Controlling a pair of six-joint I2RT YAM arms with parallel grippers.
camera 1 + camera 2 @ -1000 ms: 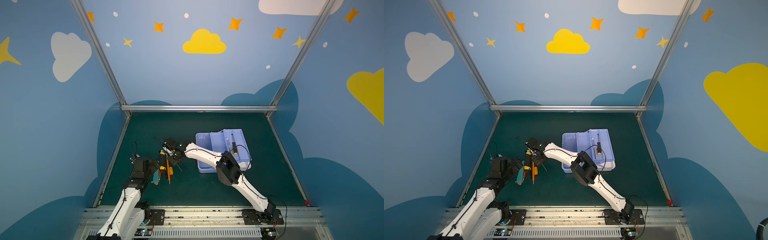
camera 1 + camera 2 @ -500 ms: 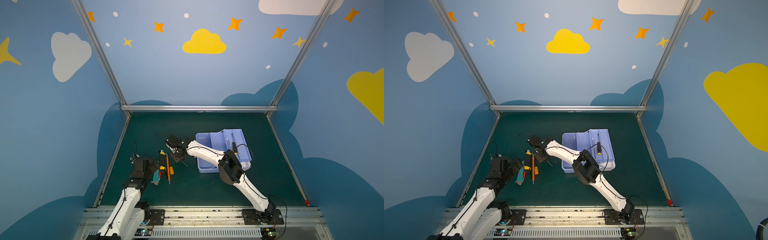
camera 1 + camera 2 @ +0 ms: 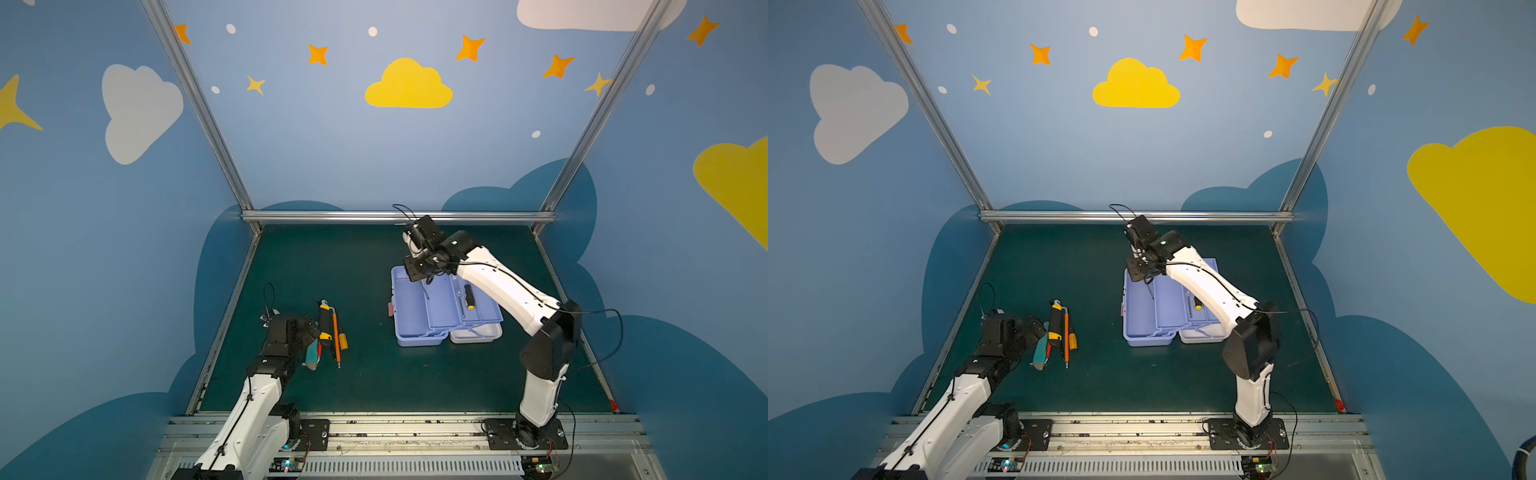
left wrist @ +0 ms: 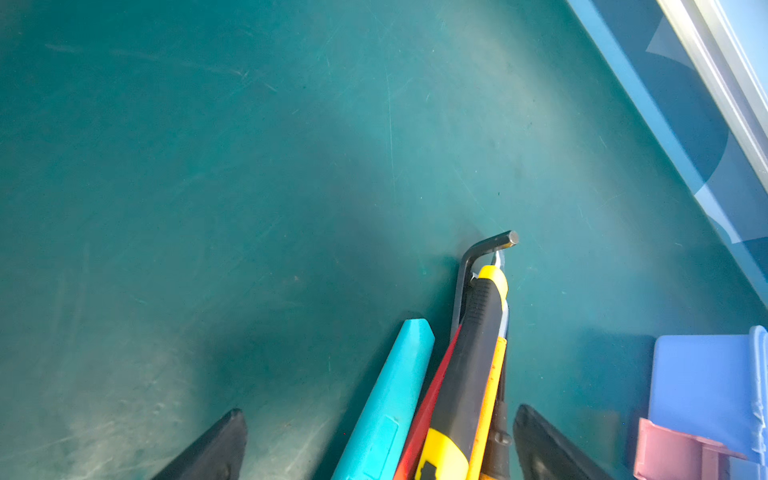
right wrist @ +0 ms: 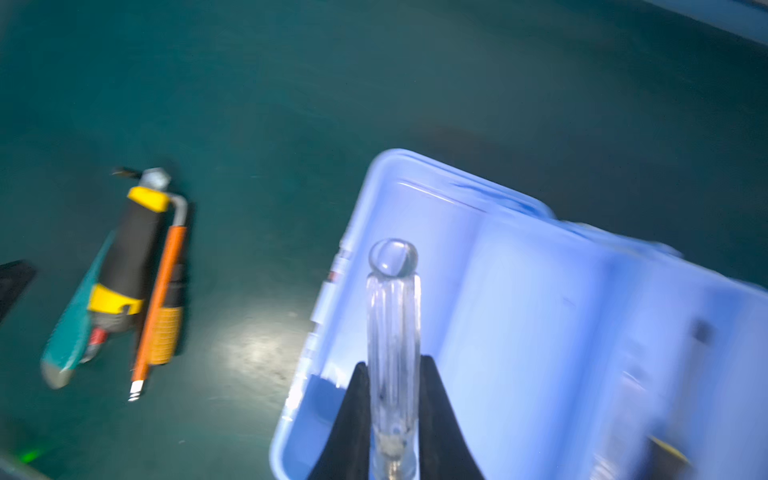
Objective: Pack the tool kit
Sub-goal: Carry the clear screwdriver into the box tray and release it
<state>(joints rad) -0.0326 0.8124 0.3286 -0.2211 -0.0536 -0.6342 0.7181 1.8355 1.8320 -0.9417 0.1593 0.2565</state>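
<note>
My right gripper is over the left compartment of the tool kit and will next move away from it, over the part of the tool kit past the black-handled screwdriver (image 5: pixel 740 376), and go down to release, because this part is empty.
The tool kit (image 3: pixel 419 340) (image 3: pixel 1144 338) lies open at centre right, its inside lavender-blue (image 5: pixel 519 291); a black-handled screwdriver (image 3: pixel 468 297) (image 3: pixel 1197 302) rests in it. My right gripper (image 3: pixel 424 270) (image 3: pixel 1144 270) (image 5: pixel 393 365) hangs over the kit's far left part, shut on a clear-handled screwdriver (image 5: pixel 392 299) whose thin shaft (image 3: pixel 427 291) points down. On the mat to the left lie a teal knife (image 3: pixel 311 355) (image 4: pixel 395 382), a black-and-yellow tool (image 3: pixel 325 320) (image 4: pixel 473 353) and an orange wrench (image 3: pixel 336 336) (image 5: pixel 160 299). My left gripper (image 3: pixel 313 332) (image 3: pixel 1038 328) (image 4: pixel 380 411) is open, with its fingers on either side of these tools.
A metal hex key (image 4: pixel 482 249) lies against the black-and-yellow tool. The kit's white lid (image 3: pixel 476 332) lies open at its near right corner. A pink latch (image 4: pixel 669 449) sits on the kit's left side. Aluminium rails (image 3: pixel 395 216) bound the green mat (image 3: pixel 374 374).
My right arm has swung from the tool pile to over the open kit, carrying the clear-handled screwdriver and rising. My left arm has stayed put.
</note>
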